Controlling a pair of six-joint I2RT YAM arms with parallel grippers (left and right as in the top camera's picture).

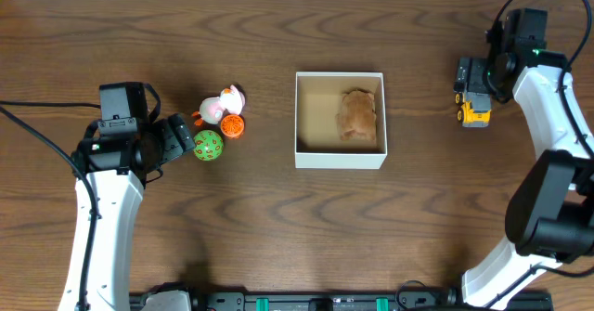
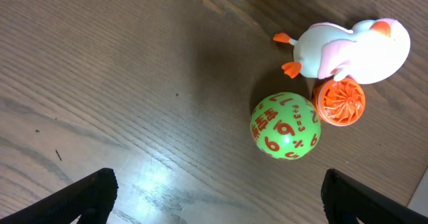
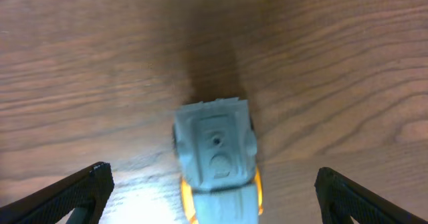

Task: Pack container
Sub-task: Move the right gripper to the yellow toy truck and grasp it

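I should lower my right gripper onto the grey end of the toy truck (image 1: 477, 101) (image 3: 216, 148) and close it, because its open fingers are already hovering on either side.
The container (image 1: 340, 157), a white-walled square box with a tan inside, sits mid-table and holds a brown furry toy (image 1: 357, 114). Left of it lie a green ball with orange numbers (image 1: 208, 145), a small orange cylinder with a ridged flat face (image 1: 232, 125) and a white and pink duck toy (image 1: 223, 105); the left wrist view shows the same ball (image 2: 285, 126), cylinder (image 2: 340, 101) and duck (image 2: 348, 49). My left gripper (image 2: 215, 200) is open just left of the green ball. My right gripper (image 3: 214, 197) is open over a yellow and grey toy truck (image 3: 217, 158), which also shows overhead (image 1: 474, 108).
The table is dark wood. A black bar with green clips runs along the front edge (image 1: 325, 302). The right arm's base stands at the front right (image 1: 548, 218).
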